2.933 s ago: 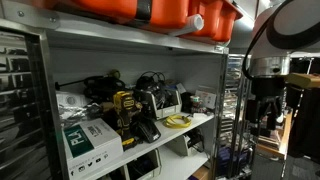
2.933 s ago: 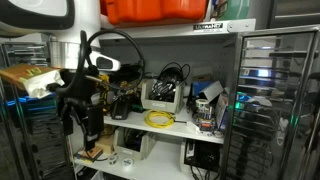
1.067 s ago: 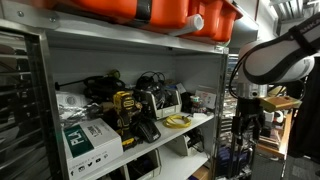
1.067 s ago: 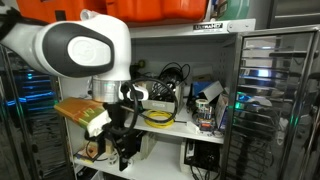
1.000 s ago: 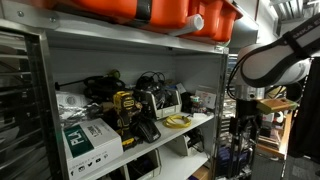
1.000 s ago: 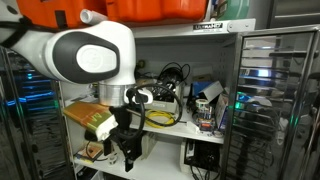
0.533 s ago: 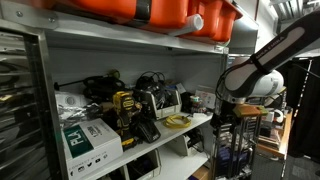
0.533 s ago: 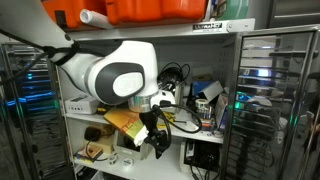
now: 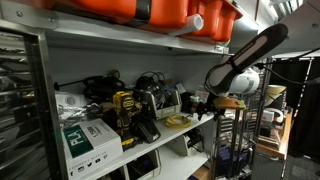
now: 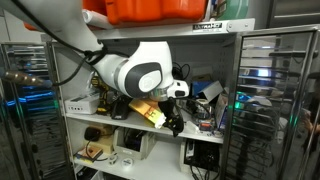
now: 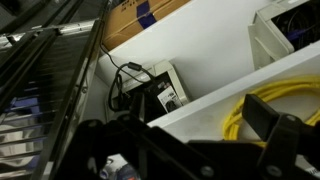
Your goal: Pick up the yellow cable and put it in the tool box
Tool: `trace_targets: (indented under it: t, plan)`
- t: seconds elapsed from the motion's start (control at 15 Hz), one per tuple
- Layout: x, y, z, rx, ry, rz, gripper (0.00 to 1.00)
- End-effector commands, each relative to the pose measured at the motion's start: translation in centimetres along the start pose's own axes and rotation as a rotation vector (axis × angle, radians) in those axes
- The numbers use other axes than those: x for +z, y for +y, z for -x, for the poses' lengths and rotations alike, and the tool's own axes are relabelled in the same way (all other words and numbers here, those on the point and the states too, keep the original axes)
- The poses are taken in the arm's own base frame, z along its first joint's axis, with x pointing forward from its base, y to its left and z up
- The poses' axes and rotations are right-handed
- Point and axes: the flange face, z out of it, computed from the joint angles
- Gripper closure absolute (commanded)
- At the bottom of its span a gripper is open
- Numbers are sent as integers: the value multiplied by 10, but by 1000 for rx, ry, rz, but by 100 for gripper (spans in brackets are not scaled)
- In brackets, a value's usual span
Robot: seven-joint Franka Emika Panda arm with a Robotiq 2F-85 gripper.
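My gripper moves outward over the shelf and down next, open fingers astride the yellow cable's bend, toward the right in the wrist view.
The yellow cable (image 9: 178, 121) lies coiled on the white middle shelf (image 9: 200, 122). In the wrist view the cable (image 11: 262, 103) is at the right, on the shelf's front part. My gripper (image 9: 201, 108) hangs just in front of the shelf edge, beside the cable and apart from it. In the wrist view the gripper (image 11: 190, 150) has its dark fingers (image 11: 278, 132) spread wide with nothing between them. In an exterior view the gripper (image 10: 176, 124) and arm hide the cable. Orange cases (image 9: 170, 12) sit on the top shelf; I cannot tell which thing is the tool box.
The middle shelf also holds a white box with a green label (image 9: 88, 138), a yellow drill (image 9: 122, 108) and black cables. A white device (image 11: 160, 88) stands on the lower shelf. An open slatted metal door (image 10: 270, 90) stands beside the shelving.
The arm has swung in from the side toward the shelf. The gripper now sits at the shelf's front edge near the yellow cable.
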Motion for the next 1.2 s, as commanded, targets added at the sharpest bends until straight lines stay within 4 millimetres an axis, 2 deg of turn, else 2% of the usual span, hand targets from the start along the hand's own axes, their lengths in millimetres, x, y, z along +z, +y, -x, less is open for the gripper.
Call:
trace_targets:
  t: [0.0,0.27,0.53,0.8,1.0,1.07,1.13]
  plan:
    - [4,-22,-35,40,39,-25,0]
    - [21,-49,-46,24,31,-41,0]
    - [36,-67,-52,8,28,-41,0]
    - [43,-75,-57,-2,26,-40,0]
    - [47,-73,-57,-6,19,-21,0]
    - [49,-72,-56,-9,8,-13,20]
    - [50,-70,-54,-13,-2,-7,27]
